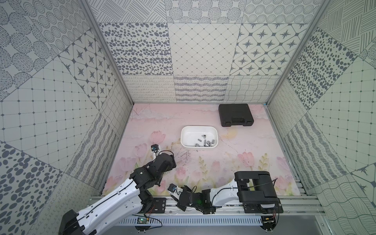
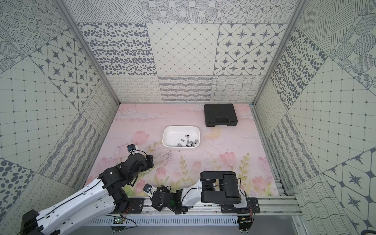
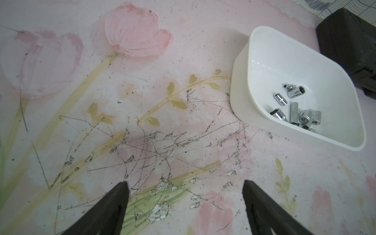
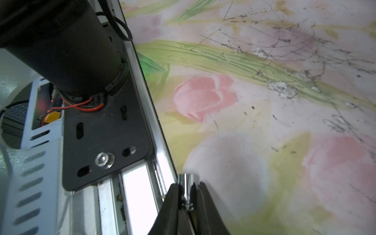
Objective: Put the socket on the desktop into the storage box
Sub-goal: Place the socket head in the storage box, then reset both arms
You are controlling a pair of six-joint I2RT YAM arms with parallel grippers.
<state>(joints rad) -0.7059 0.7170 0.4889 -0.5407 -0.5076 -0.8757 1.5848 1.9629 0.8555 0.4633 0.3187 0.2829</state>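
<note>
My right gripper lifts off the mat's front edge next, moves outward and lowers into the storage box (image 1: 199, 127) to release, since other sockets lie there.
A small chrome socket (image 4: 186, 178) stands pinched between the black fingers of my right gripper (image 4: 188, 183), which is shut on it at the mat's front edge, right beside the metal rail. In a top view this gripper (image 1: 176, 200) sits low at the front centre, and the socket itself is hidden there. The storage box (image 1: 199, 127) (image 2: 181, 127) is a white shallow tub mid-table, with several chrome sockets (image 1: 205, 141) (image 3: 295, 107) lying in it. My left gripper (image 3: 186, 183) hovers open over scratched mat, short of the storage box (image 3: 242, 97), holding nothing.
A closed black moulded case (image 1: 236, 115) (image 3: 350, 44) lies behind the box at the back right. The aluminium rail (image 1: 223, 205) and the left arm's black base plate (image 4: 105, 142) run along the front edge. Patterned walls enclose three sides.
</note>
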